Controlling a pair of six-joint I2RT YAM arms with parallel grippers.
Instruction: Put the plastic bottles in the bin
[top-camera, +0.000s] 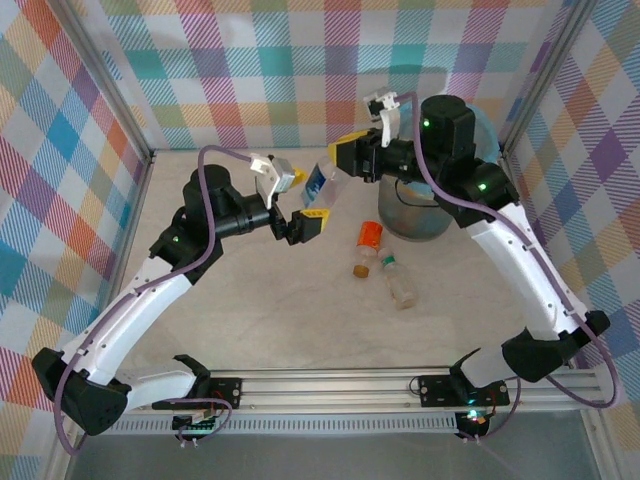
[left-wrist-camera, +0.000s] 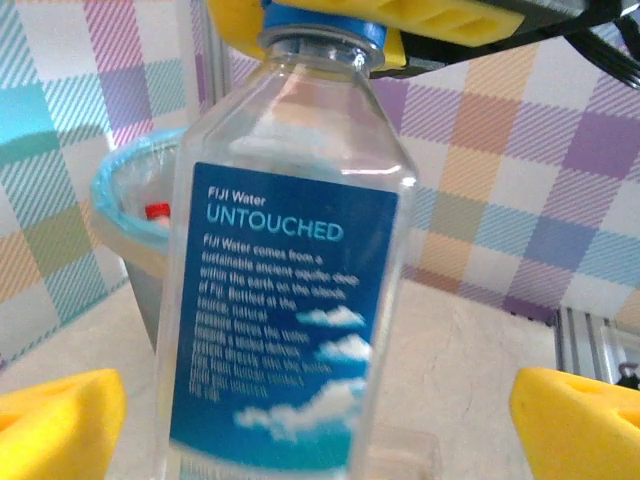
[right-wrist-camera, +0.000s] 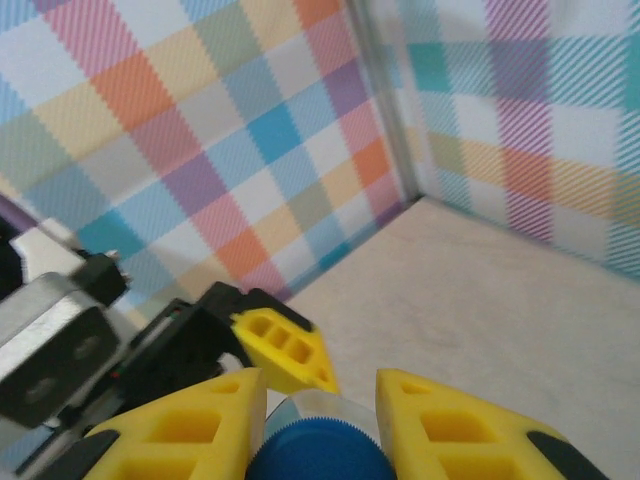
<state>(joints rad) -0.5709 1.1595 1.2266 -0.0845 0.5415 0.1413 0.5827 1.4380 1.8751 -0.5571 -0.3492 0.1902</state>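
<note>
My right gripper still holds the bottle outside the bin's rim and will next swing away from my left gripper, over the bin's opening (top-camera: 483, 134), to release it.
A clear plastic bottle with a blue label (left-wrist-camera: 280, 320) hangs upright in mid-air, left of the bin (top-camera: 415, 215). My right gripper (right-wrist-camera: 320, 395) is shut on its blue cap (right-wrist-camera: 320, 455) from above. My left gripper (left-wrist-camera: 318, 420) is open, its yellow fingers (left-wrist-camera: 55, 425) standing wide on either side of the bottle's body without touching it. In the top view the left gripper (top-camera: 305, 197) and the right gripper (top-camera: 340, 160) meet at this bottle (top-camera: 320, 182). An orange bottle (top-camera: 370, 236) and a clear bottle (top-camera: 400, 285) lie on the table.
The bin's light blue bag rim (left-wrist-camera: 125, 185) shows a red cap (left-wrist-camera: 157, 210) inside. My right arm reaches over the bin. A small brown cap (top-camera: 360, 268) is on the orange bottle. Checked walls close in the table on three sides.
</note>
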